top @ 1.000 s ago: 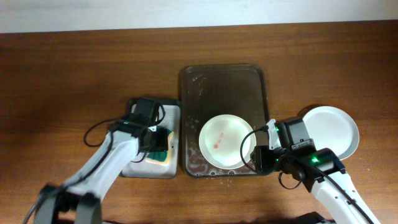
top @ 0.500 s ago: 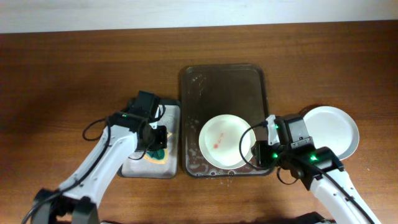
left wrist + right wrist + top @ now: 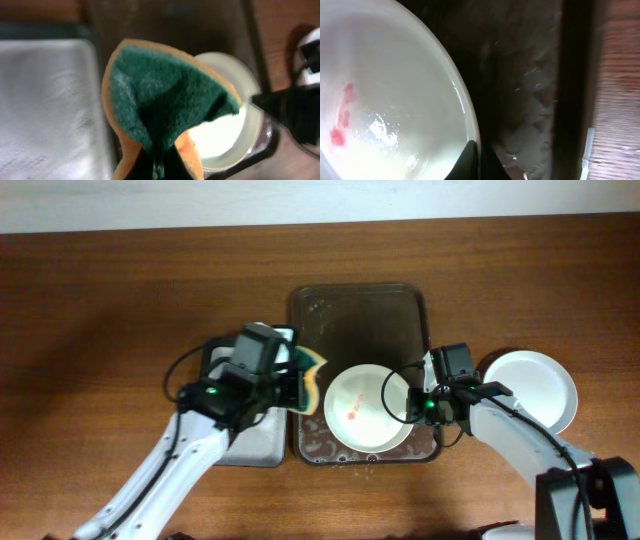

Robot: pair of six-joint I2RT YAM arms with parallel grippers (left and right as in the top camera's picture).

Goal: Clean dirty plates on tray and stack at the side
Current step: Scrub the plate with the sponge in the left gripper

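The plate still has a red smear [image 3: 342,117] on it, so I will wipe across it with my left gripper. Then I will lower the sponge onto the bottom of the sponge tray and let go.
A white plate [image 3: 365,408] with a red smear [image 3: 342,117] lies at the near end of the dark brown tray [image 3: 355,330]. My right gripper [image 3: 413,406] is shut on this plate's right rim [image 3: 470,127], one finger inside the rim and one outside. My left gripper [image 3: 292,388] is shut on a green and orange sponge [image 3: 310,378], held over the tray's left edge beside the plate. In the left wrist view the folded sponge [image 3: 165,100] hides part of the plate [image 3: 225,132]. A second, clean plate [image 3: 535,385] rests on the table right of the tray.
A grey-white sponge tray [image 3: 250,442] sits left of the brown tray, mostly under my left arm; its bare floor [image 3: 45,110] shows in the left wrist view. Wet streaks cover the brown tray's floor [image 3: 525,100]. Bare wooden table [image 3: 120,300] surrounds everything.
My left gripper closed on the sponge, lifted it off the sponge tray and carried it right to the brown tray's edge. My right gripper closed on the smeared plate's rim.
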